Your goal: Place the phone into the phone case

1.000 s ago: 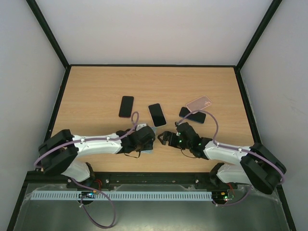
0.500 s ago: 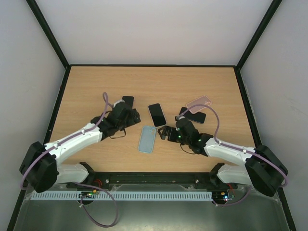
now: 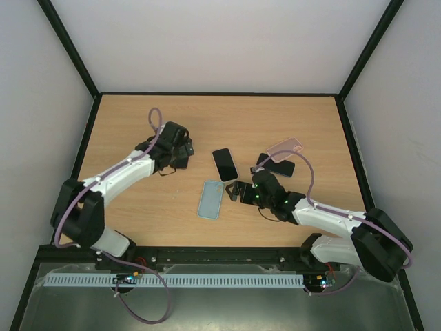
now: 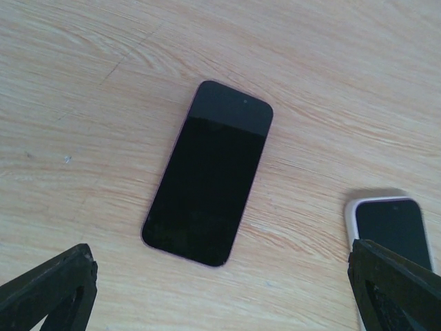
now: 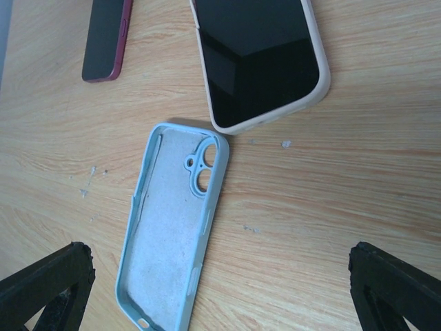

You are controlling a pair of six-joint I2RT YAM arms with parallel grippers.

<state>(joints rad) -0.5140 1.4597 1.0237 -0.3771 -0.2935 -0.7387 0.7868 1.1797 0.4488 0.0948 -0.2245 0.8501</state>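
Note:
The bare dark phone lies at a slant below my open fingers. My left gripper will next go down and turn to close across the phone's long edges.
An empty light blue phone case [image 3: 211, 198] [image 5: 176, 234] lies open side up on the table. A bare dark phone with a maroon edge [image 4: 210, 172] [image 5: 107, 38] lies flat at the left. My left gripper [image 3: 177, 150] [image 4: 220, 303] hovers open above it, with nothing between its fingers, and covers most of it in the top view. A second phone with a pale rim [image 3: 224, 164] [image 5: 258, 55] [image 4: 393, 231] lies just behind the case. My right gripper [image 3: 236, 192] [image 5: 224, 293] stands open just right of the blue case and touches nothing.
A pink translucent case [image 3: 284, 146] rests partly on another black phone [image 3: 275, 166] at the right. Black rails edge the wooden table [image 3: 138, 200], and white walls close in the back and both sides.
My left gripper opened and let go of the blue case, which now lies on the table. The left arm swung back and left over the dark phone. The right arm barely moved.

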